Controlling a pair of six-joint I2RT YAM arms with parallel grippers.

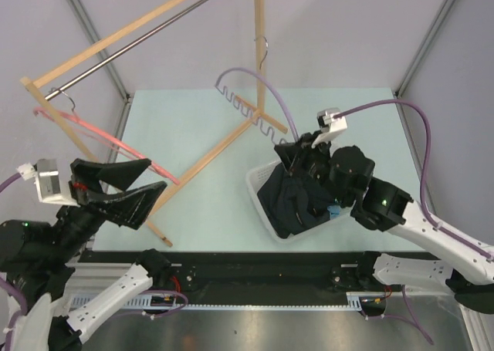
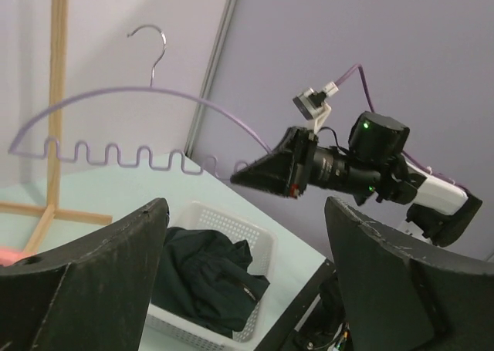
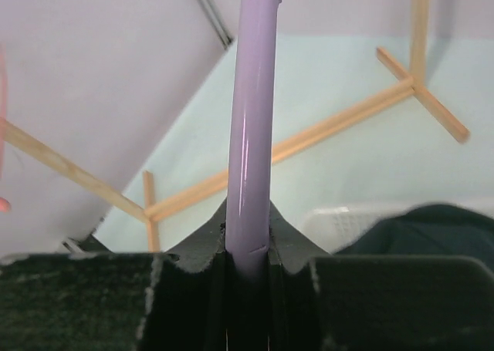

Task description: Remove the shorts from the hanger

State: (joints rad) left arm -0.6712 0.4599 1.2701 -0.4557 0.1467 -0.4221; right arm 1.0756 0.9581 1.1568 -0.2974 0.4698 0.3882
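Observation:
My right gripper has the bare hanger's hook to carry to the left in the top view onto the rod by the pink hanger. Next, it should release the hanger there.
The dark navy-black shorts (image 1: 293,200) lie bunched in a white basket (image 1: 258,183); they also show in the left wrist view (image 2: 204,278) and the right wrist view (image 3: 440,227). A small sky-blue patch (image 1: 333,210) shows at the basket's right side, mostly hidden. My right gripper (image 1: 292,146) is shut on the end of a bare purple hanger (image 1: 247,85), held above the basket; the hanger's bar runs up between its fingers (image 3: 248,243). My left gripper (image 1: 131,187) is open and empty at the near left, its tips close to a bare pink hanger (image 1: 108,139).
A wooden rack with a metal rod (image 1: 147,35) stands across the back left; its floor legs (image 1: 216,154) cross the mat beside the basket. The pink hanger hangs from the rod. Grey walls close in on both sides.

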